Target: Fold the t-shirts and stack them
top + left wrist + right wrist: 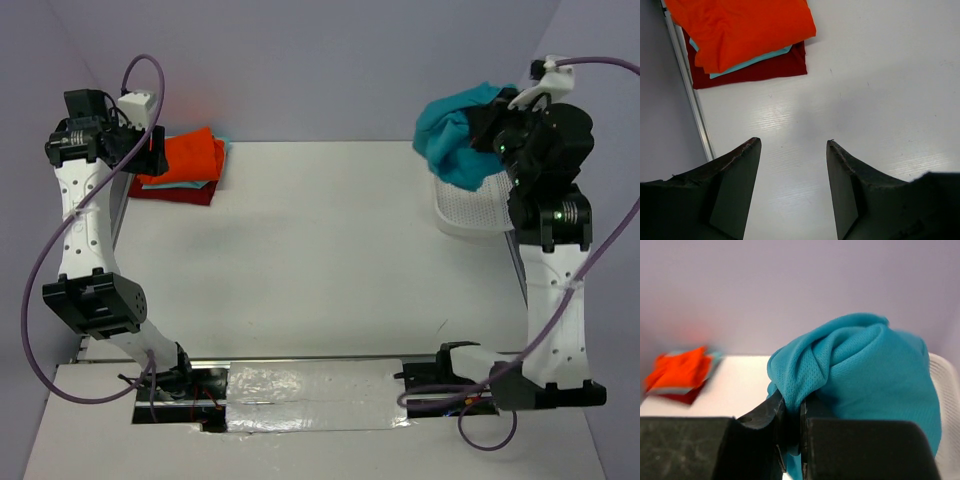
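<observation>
The table's middle lies bare, so next I need to move my right gripper to the left in the top view and down over that space to release the fold.
A folded stack lies at the table's far left: the orange t-shirt (183,155) on top, the mint-aqua t-shirt (752,61) under it, the dark red t-shirt (170,190) at the bottom. It also shows blurred at the left of the right wrist view (680,372). My left gripper (794,145) is open and empty, held above the bare table just near of the stack. My right gripper (792,412) is shut on a fold of the teal-blue t-shirt (860,370), which hangs bunched in the air above the basket (460,135).
A white mesh basket (470,212) stands at the table's far right, under the hanging shirt. A metal rail (690,95) runs along the table's left edge beside the stack. A shiny taped strip (310,395) lies at the near edge between the arm bases.
</observation>
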